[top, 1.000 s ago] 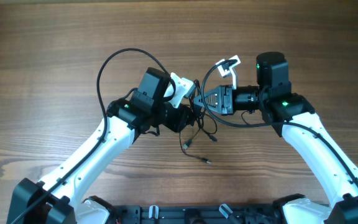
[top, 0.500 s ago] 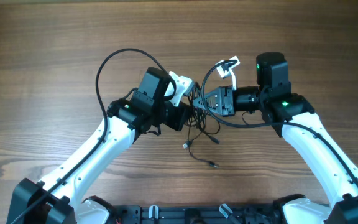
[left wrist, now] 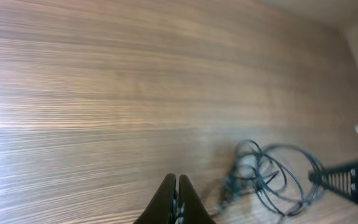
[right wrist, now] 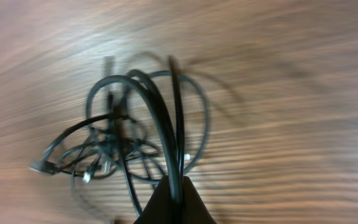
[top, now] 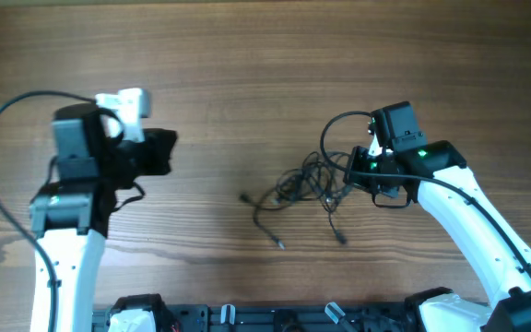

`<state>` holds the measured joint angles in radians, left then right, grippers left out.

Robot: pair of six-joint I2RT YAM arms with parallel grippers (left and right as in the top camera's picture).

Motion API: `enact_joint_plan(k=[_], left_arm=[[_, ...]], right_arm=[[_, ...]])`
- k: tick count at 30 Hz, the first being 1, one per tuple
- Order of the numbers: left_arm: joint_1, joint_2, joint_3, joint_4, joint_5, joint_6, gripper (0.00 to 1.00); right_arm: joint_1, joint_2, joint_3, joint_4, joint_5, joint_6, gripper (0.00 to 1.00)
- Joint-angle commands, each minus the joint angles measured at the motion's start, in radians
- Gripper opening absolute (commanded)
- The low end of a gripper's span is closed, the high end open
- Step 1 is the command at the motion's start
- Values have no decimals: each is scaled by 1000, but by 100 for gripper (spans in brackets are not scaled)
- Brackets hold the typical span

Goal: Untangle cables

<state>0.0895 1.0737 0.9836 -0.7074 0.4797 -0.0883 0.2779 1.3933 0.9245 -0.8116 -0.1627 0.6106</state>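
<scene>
My right gripper is next going to shift to the left in the overhead view, over the tangle's edge, and open, because the held pieces of cable still loop into the bunched tangle [top: 324, 180] [right wrist: 124, 147].
The cables [top: 300, 187] are a tangle of thin black wires with loose plug ends, lying on the wooden table at centre right. They also show in the left wrist view [left wrist: 267, 177] and the right wrist view [right wrist: 120, 140]. My right gripper [top: 358, 175] is at the tangle's right edge. In the right wrist view [right wrist: 176, 190] it is shut on a few black strands that loop up from the jaws. My left gripper [top: 167, 150] is far to the left of the tangle. In the left wrist view [left wrist: 176, 190] its fingers are shut together with nothing between them.
The thick black cable of the left arm [top: 7, 111] arcs over the table's left side. The right arm's own cable [top: 335, 129] loops beside the right gripper. A black rail [top: 275, 318] runs along the front edge. The right gripper's tip shows in the left wrist view [left wrist: 353, 180].
My left arm has let go of the tangle and swung far to the left. My right gripper has pulled back to the right. The tangle now lies spread lower on the table.
</scene>
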Motion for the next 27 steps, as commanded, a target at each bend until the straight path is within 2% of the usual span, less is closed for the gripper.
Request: enact_joint_plan(k=[1, 3, 6, 7, 8, 10, 12, 13, 15, 17, 20, 23, 26, 27], left_arm=[[129, -6, 2, 0, 148, -14, 4], [154, 6, 2, -5, 215, -25, 4], [127, 33, 2, -28, 234, -24, 12], [109, 47, 2, -36, 234, -24, 13], [91, 62, 2, -43, 234, -24, 14], [60, 89, 2, -50, 234, -24, 14], [11, 124, 2, -58, 234, -24, 16], [-24, 145, 2, -58, 234, -24, 29], [-71, 175, 2, -56, 229, -21, 42], [-124, 210, 2, -55, 214, -20, 51], [-232, 288, 2, -24, 192, -21, 51], [-327, 365, 2, 55, 192, -22, 52], [-410, 441, 2, 124, 173, -25, 55], [-437, 470, 2, 146, 166, -25, 55]], right_arm=[[-2, 3, 3, -6, 122, 0, 4], [-2, 3, 3, 62, -59, -185, 4], [-1, 3, 3, 188, -451, -373, 4], [0, 3, 3, 262, -695, -482, 4], [-1, 3, 3, 312, -788, -500, 4], [-2, 3, 3, 336, -619, -363, 4], [-2, 3, 3, 256, -185, -128, 18], [-5, 3, 3, 173, 33, 29, 30], [-15, 3, 3, 110, 154, 115, 46], [-18, 3, 3, 103, 161, 84, 47], [-18, 4, 3, 97, 75, -43, 46], [-18, 4, 3, 113, -94, -261, 41], [-18, 4, 3, 112, -272, -401, 38], [-18, 4, 3, 111, -288, -407, 38]])
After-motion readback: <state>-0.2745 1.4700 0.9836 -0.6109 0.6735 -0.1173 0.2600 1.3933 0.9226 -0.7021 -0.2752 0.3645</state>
